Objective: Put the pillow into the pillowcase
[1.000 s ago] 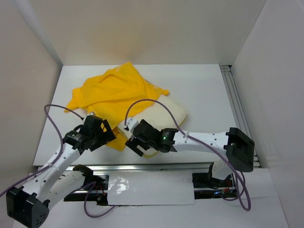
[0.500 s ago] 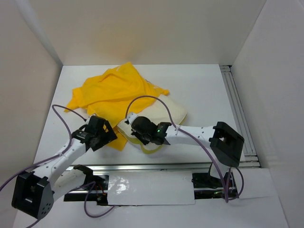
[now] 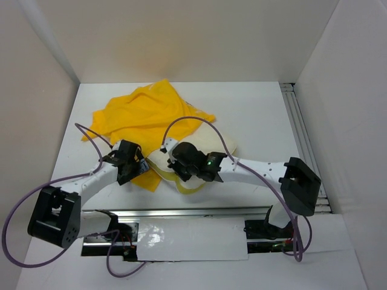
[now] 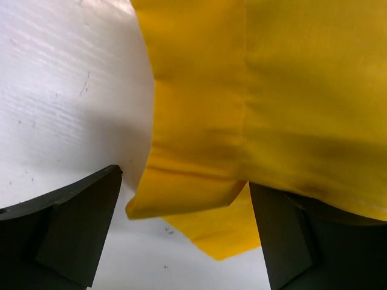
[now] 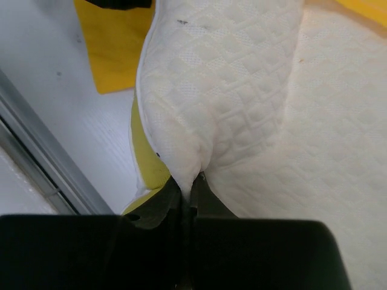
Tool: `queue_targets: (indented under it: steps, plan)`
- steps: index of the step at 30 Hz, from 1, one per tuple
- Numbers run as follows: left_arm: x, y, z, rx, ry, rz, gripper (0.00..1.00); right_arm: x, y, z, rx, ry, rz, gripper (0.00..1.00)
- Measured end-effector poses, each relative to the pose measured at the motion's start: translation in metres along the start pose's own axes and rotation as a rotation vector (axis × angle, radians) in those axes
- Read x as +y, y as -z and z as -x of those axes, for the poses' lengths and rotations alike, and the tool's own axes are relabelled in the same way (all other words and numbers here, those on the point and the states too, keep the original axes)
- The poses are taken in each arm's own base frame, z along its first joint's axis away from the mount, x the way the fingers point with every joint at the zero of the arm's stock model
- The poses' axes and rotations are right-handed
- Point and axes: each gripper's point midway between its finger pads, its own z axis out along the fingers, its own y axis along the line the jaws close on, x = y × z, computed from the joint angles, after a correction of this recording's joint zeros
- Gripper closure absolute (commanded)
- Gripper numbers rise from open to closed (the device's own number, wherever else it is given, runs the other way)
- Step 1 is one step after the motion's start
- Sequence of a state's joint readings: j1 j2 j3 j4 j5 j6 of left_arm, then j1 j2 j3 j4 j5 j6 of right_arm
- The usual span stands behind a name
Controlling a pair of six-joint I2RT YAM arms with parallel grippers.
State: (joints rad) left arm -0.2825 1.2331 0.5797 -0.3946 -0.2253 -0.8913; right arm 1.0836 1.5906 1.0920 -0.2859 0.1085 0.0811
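The hem at the pillowcase's near corner point(image 4: 182, 194) already hangs between my left gripper's open fingers, so I will next move my left gripper slightly outward and close on it.
The yellow pillowcase point(image 3: 145, 115) lies crumpled at the back left of the table, one flap reaching toward the front. The cream-white quilted pillow point(image 3: 211, 140) lies beside it and partly under it, its near corner lifted. My right gripper point(image 3: 175, 164) is shut on a pinched fold of the pillow point(image 5: 205, 121) at its near-left edge. My left gripper point(image 3: 140, 167) is open at the pillowcase's near corner; the hem of the pillowcase point(image 4: 199, 181) hangs between its fingers point(image 4: 66, 223) without being gripped.
White walls enclose the table on three sides. A metal rail point(image 3: 181, 211) runs along the front edge and another rail point(image 3: 302, 133) along the right side. Purple cables point(image 3: 193, 124) loop above both arms.
The right gripper closed on the pillow's near edge and lifted it slightly toward the back. The left arm swung forward and inward, bringing its open jaws around the pillowcase's corner.
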Motion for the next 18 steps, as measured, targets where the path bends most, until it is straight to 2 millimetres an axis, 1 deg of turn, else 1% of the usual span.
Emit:
queue_targets:
  steps: [4,6,7,9,10,11,12,15,18]
  plan:
    - [-0.001,-0.004,0.009,-0.030,-0.015,-0.001,0.01,-0.001,0.011,0.015,-0.050,-0.019,0.027,1.00]
    - [-0.005,-0.006,0.014,-0.047,-0.027,-0.019,0.18,-0.002,0.012,0.016,-0.053,-0.025,0.033,1.00]
    - [-0.007,-0.007,0.016,-0.056,-0.031,-0.030,0.34,-0.002,0.012,0.016,-0.053,-0.026,0.036,1.00]
    - [-0.011,-0.007,0.020,-0.070,-0.056,-0.054,0.52,-0.001,0.011,0.014,-0.048,-0.026,0.040,1.00]
    - [-0.014,-0.007,0.021,-0.077,-0.064,-0.066,0.65,-0.001,0.011,0.013,-0.048,-0.026,0.041,1.00]
    - [-0.017,-0.007,0.023,-0.082,-0.076,-0.082,0.86,-0.001,0.011,0.013,-0.048,-0.027,0.042,1.00]
    - [-0.020,-0.007,0.025,-0.088,-0.087,-0.095,1.00,-0.001,0.011,0.013,-0.050,-0.027,0.045,1.00]
    - [-0.028,-0.006,0.025,-0.088,-0.124,-0.139,1.00,-0.003,0.009,0.015,-0.064,-0.033,0.045,1.00]
    - [-0.038,0.002,0.018,-0.082,-0.172,-0.183,1.00,-0.005,0.007,0.028,-0.119,-0.037,0.033,1.00]
